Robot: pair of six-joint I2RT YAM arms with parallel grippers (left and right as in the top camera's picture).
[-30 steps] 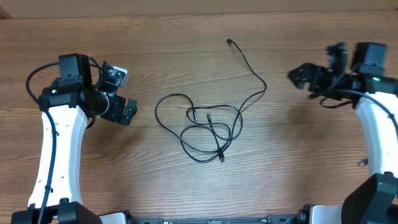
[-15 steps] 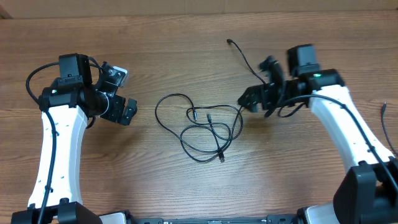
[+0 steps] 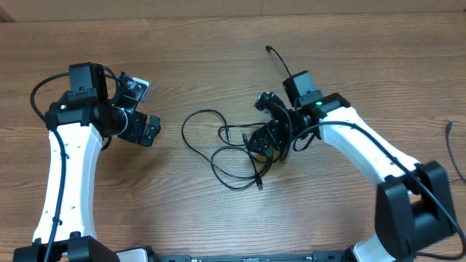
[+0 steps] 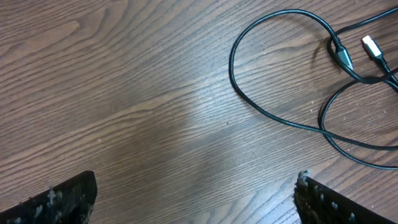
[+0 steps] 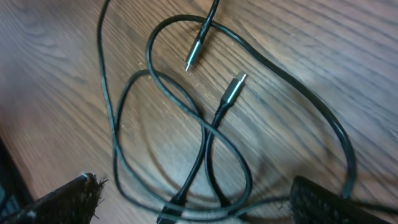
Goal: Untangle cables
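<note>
The curved loop of the second black cable lies over the other cords, so my right gripper needs to move down and slightly back into the tangle next, onto that loop.
The cables (image 3: 183, 132) lie as thin black cords in a loose tangle of loops at the table's middle, with one long end running up to a plug (image 3: 268, 48). My right gripper (image 3: 261, 120) is open and hovers over the tangle's right side. In the right wrist view its open fingers (image 5: 196, 205) straddle crossing cords (image 5: 208, 134), with two silver-tipped plugs (image 5: 235, 82) just beyond. My left gripper (image 3: 149, 129) is open and empty, left of the tangle. In the left wrist view (image 4: 193, 205) a cable loop (image 4: 231, 62) and a silver plug (image 4: 371, 43) lie ahead of it.
Another thin black cord (image 3: 451, 131) shows at the right edge of the wooden table (image 3: 218, 225). The table's far edge runs along the top of the overhead view.
My right arm has swung left from the far right side to over the tangle, gripper still open. The left arm and the cables have not moved.
</note>
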